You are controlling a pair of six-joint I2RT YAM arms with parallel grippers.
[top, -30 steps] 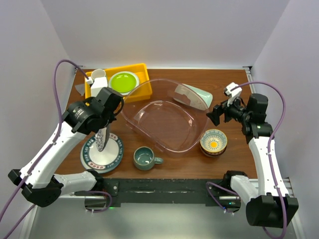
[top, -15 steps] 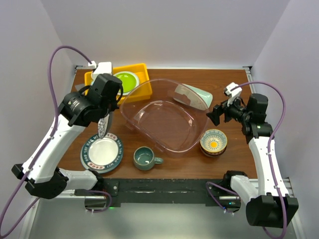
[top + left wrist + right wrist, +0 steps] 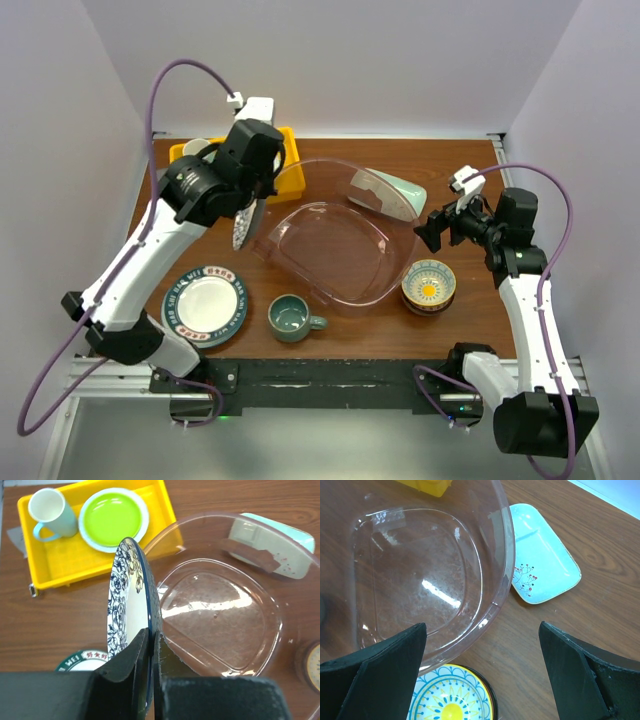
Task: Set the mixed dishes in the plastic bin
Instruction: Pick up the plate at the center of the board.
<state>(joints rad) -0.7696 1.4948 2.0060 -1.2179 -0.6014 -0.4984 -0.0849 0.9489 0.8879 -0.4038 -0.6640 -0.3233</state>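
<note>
Next I should move my left gripper to the bin's empty bottom, below it and to its right in the top view, lower, tilt the plate flat and release.
My left gripper [image 3: 248,210] [image 3: 151,636] is shut on the rim of a white plate with a blue flower border [image 3: 242,230] [image 3: 129,600]. The plate hangs edge-on in the air over the left rim of the clear plastic bin [image 3: 300,275] [image 3: 278,630] [image 3: 506,540]. A second plate [image 3: 204,305] [image 3: 82,657] lies flat at the front left. A grey-green mug [image 3: 290,318] stands in front of the bin. The pale-green divided tray [image 3: 390,192] [image 3: 272,540] [image 3: 542,562] leans at the bin's far right rim. My right gripper [image 3: 436,230] [image 3: 482,632] is open above the yellow-inside bowl [image 3: 429,283] [image 3: 451,697], holding nothing.
A yellow tray [image 3: 288,152] [image 3: 55,567] at the back left holds a lime-green plate [image 3: 113,517] and a pale mug [image 3: 47,507]. The left arm's purple cable arches over the back left corner. White walls close in both sides.
My left arm has lifted the plate off the one at the front left and carried it up and to the right, to the bin's left rim. The right arm has not moved.
</note>
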